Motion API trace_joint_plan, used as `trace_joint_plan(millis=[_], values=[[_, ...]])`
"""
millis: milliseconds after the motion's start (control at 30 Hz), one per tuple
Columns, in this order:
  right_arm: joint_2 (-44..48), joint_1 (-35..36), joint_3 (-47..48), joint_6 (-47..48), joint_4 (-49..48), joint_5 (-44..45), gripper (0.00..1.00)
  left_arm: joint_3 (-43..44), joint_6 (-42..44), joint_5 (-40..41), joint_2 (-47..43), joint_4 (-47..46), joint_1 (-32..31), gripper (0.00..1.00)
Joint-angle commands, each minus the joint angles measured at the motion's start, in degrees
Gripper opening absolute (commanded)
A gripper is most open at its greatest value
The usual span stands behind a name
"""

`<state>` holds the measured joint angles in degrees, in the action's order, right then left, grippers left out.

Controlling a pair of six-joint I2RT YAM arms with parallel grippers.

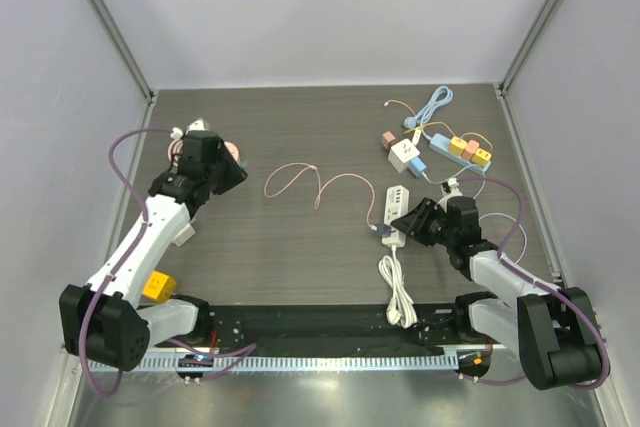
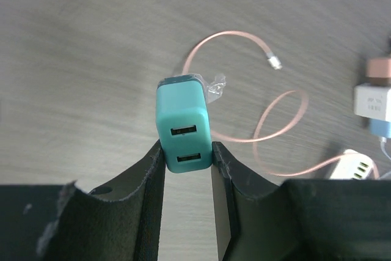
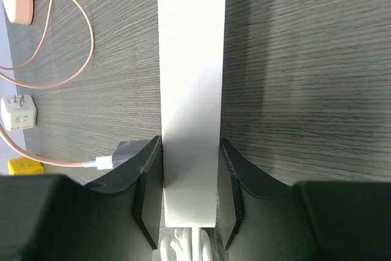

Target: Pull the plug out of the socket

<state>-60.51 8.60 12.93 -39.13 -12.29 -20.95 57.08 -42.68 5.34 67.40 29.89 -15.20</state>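
My left gripper has to move back and down and let go of the teal plug on the bare tabletop near the yellow block, because the plug already hangs clear of the power strip.
A teal plug (image 2: 183, 123) with two USB slots hangs above the table at the far left, away from the socket, with my left gripper (image 2: 187, 148) shut on its sides. In the top view that gripper (image 1: 215, 162) hides the plug. The socket is a long white power strip (image 1: 395, 212) lying right of centre. My right gripper (image 3: 190, 142) is shut across the strip (image 3: 190, 59) near its cord end. A grey plug (image 3: 125, 153) with a pink cable sits against the strip's side, beside my finger.
A pink cable (image 1: 310, 182) loops across the middle. The strip's white cord (image 1: 397, 292) is coiled near the front edge. A white adapter (image 1: 403, 152) and coloured blocks (image 1: 465, 150) lie at the back right. A yellow block (image 1: 157, 285) sits by the left arm.
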Motion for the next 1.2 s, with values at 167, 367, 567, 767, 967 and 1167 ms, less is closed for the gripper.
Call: trace_joint_plan(millis=[167, 367, 567, 767, 967, 1167], values=[[-0.6, 0.0, -0.4, 2.0, -0.4, -1.2, 0.01, -9.9, -8.2, -5.1, -2.0, 9.2, 8.9, 0.00], [-0.2, 0.0, -0.5, 2.1, -0.4, -1.4, 0.01, -19.0, -9.3, -7.2, -9.5, 8.4, 12.9, 0.00], [-1.0, 0.0, -0.3, 2.1, -0.5, -1.7, 0.01, -22.7, -11.1, -4.1, -14.3, 8.8, 14.1, 0.01], [-0.3, 0.0, -0.5, 2.2, -0.4, -1.8, 0.01, -23.8, -11.3, -3.3, -12.5, 9.4, 14.9, 0.04], [0.3, 0.0, -0.7, 2.3, -0.4, -2.2, 0.01, -23.1, -10.6, -4.3, -12.1, 10.1, 17.3, 0.57], [-1.2, 0.0, -0.4, 2.4, -0.8, -2.7, 0.01, -18.5, -9.3, -2.7, -17.4, 13.3, 17.2, 0.84]])
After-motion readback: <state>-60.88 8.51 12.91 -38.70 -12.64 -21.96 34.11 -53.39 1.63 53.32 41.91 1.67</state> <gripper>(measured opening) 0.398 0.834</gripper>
